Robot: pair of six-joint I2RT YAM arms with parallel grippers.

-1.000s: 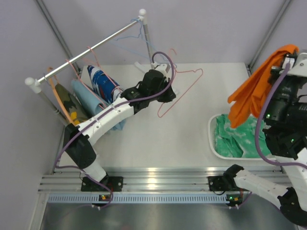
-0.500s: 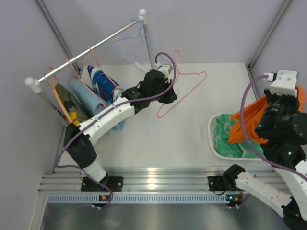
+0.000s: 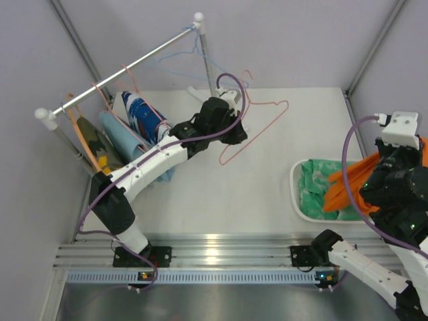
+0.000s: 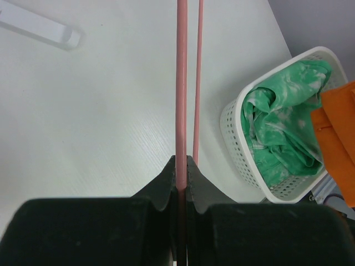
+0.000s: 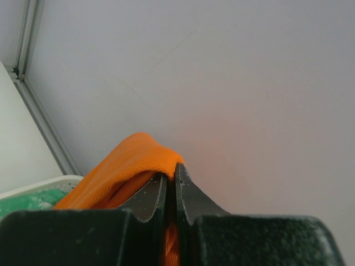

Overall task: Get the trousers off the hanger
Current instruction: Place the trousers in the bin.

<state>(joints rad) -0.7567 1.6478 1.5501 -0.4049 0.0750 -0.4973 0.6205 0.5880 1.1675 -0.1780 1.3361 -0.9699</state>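
The bright orange trousers (image 5: 122,166) hang partly beyond the basket's rim. My right gripper needs to bring them down and carry them across the basket toward the pink hanger's side.
My left gripper (image 4: 181,166) is shut on the wire of an empty pink hanger (image 4: 181,83), held over the table beside the rack (image 3: 257,117). Bright orange trousers (image 5: 122,166) are pinched in my right gripper (image 5: 171,174), which is shut on the cloth. They hang over the right side of a white basket (image 3: 295,194), their lower end (image 3: 344,190) touching the mint green trousers (image 3: 313,188) inside. On the rail at the left hang blue-and-white patterned trousers (image 3: 139,114), light blue trousers (image 3: 124,137) and olive camouflage trousers (image 3: 97,144).
The rail (image 3: 127,67) runs diagonally from a white post at the back to a second white post at the front left. An empty light blue hanger (image 3: 179,61) hangs near its far end. The basket (image 4: 238,138) stands at the table's right front. Grey walls close in on both sides.
My right arm has come down with the orange trousers, from high by the right wall to the basket. The left arm and pink hanger have barely shifted.
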